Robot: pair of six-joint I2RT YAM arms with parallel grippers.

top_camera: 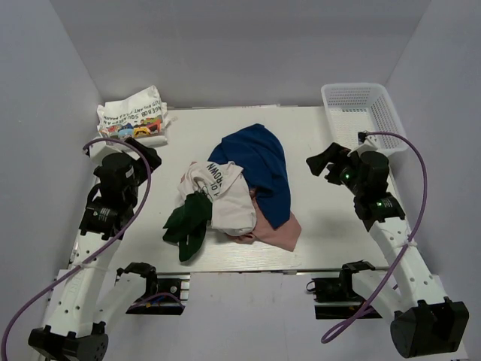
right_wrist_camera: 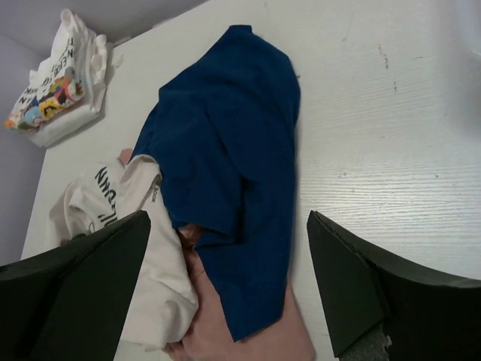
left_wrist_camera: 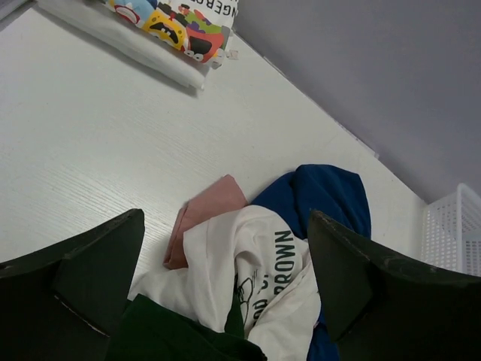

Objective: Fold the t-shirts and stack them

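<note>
The dark green tee lies uncovered, so my right gripper crosses the pile next, back and down to the green edge bordering the white (top_camera: 201, 199) (right_wrist_camera: 78, 237).
A loose pile of t-shirts lies mid-table: a navy blue tee (top_camera: 259, 169) on top at the back, a white tee with dark lettering (top_camera: 225, 194), a dark green tee (top_camera: 188, 223) at the front left, and a dusty pink tee (top_camera: 276, 229) underneath. A folded white tee with colourful print (top_camera: 134, 114) sits at the back left corner. My left gripper (top_camera: 146, 154) is open and empty, left of the pile. My right gripper (top_camera: 325, 164) is open and empty, right of the pile. The left wrist view shows the white tee (left_wrist_camera: 263, 263); the right wrist view shows the navy tee (right_wrist_camera: 233, 158).
A white plastic mesh basket (top_camera: 363, 109) stands at the back right corner, just behind my right gripper. Grey walls enclose the table on three sides. Bare table surface (top_camera: 331, 218) lies right of the pile.
</note>
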